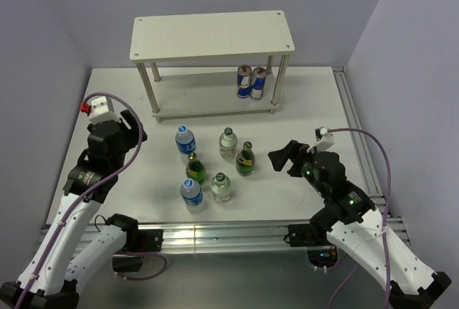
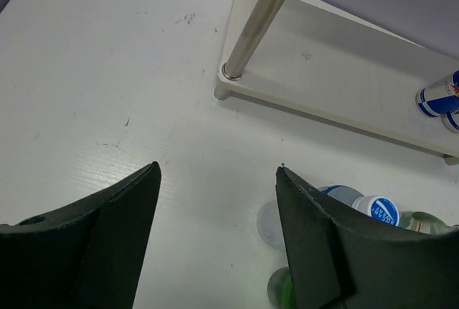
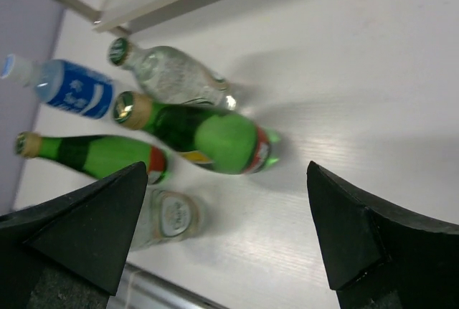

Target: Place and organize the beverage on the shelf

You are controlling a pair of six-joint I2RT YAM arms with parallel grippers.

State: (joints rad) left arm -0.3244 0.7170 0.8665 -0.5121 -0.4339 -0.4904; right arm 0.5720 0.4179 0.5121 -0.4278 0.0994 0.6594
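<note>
Next, the right gripper goes left in the top view to the nearest green bottle and onto its capped neck (image 1: 247,148) (image 3: 136,112), slim enough for the open fingers.
The pale wooden shelf (image 1: 211,34) stands at the back of the table. Two blue-and-silver cans (image 1: 252,82) stand on its lower board at the right. Several bottles stand in a cluster in front of it: two water bottles with blue labels (image 1: 185,141), two green glass bottles (image 1: 246,159) and two clear glass bottles (image 1: 227,143). My left gripper (image 1: 135,131) is open and empty, left of the cluster; in its wrist view (image 2: 217,169) it hangs over bare table. My right gripper (image 1: 283,157) is open and empty, just right of the nearest green bottle (image 3: 215,137), not touching it.
The table's metal front rail (image 1: 237,234) runs along the near edge. Grey walls close in the back and both sides. The left wrist view shows the shelf's left legs (image 2: 247,33) and lower board (image 2: 344,87).
</note>
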